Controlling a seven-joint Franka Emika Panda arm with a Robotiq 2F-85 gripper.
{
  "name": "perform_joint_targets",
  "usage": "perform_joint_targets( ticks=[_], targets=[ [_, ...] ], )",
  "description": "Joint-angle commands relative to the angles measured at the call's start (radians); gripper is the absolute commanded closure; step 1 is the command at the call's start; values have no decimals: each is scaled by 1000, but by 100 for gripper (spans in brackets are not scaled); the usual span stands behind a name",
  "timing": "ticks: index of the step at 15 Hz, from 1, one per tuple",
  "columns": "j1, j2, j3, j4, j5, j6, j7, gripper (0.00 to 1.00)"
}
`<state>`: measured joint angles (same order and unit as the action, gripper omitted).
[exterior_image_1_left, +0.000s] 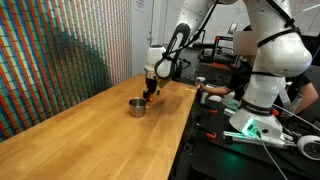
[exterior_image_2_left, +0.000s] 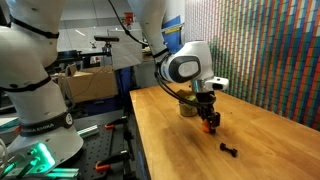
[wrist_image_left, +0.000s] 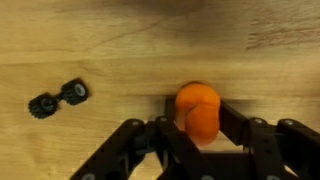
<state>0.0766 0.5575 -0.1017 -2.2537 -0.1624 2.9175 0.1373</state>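
The robot will raise its gripper, then shift it over the cup's opening (exterior_image_1_left: 137, 102) and release, because the metal cup's rim is higher than the orange object held low.
An orange rounded object (wrist_image_left: 197, 110) sits between my gripper's (wrist_image_left: 197, 122) black fingers in the wrist view, low on the wooden table (wrist_image_left: 120, 50). The jaws are closed against its two sides. In an exterior view the same orange object (exterior_image_2_left: 210, 124) shows at the fingertips, just above the tabletop. A small black two-wheeled piece (wrist_image_left: 57, 99) lies on the wood to the left in the wrist view, and it appears as a dark speck (exterior_image_2_left: 229, 151) in an exterior view. A small metal cup (exterior_image_1_left: 137, 107) stands just beside the gripper (exterior_image_1_left: 149, 96).
The long wooden table (exterior_image_1_left: 90, 135) runs beside a wall of coloured tiles (exterior_image_1_left: 50, 50). The base of my white arm (exterior_image_1_left: 268, 60) and cables sit on a dark bench past the table's edge. A cardboard box (exterior_image_2_left: 85, 85) stands behind.
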Motion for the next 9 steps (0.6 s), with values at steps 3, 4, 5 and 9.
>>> perform_joint_targets(
  ticks=[3, 4, 5, 9],
  targets=[
    [-34, -72, 62, 11, 81, -66, -44, 81],
    [-36, -96, 77, 9, 92, -78, -49, 81],
    [-42, -124, 100, 7, 109, -95, -55, 81],
    [-46, -215, 179, 6, 187, -160, -78, 81]
  ],
)
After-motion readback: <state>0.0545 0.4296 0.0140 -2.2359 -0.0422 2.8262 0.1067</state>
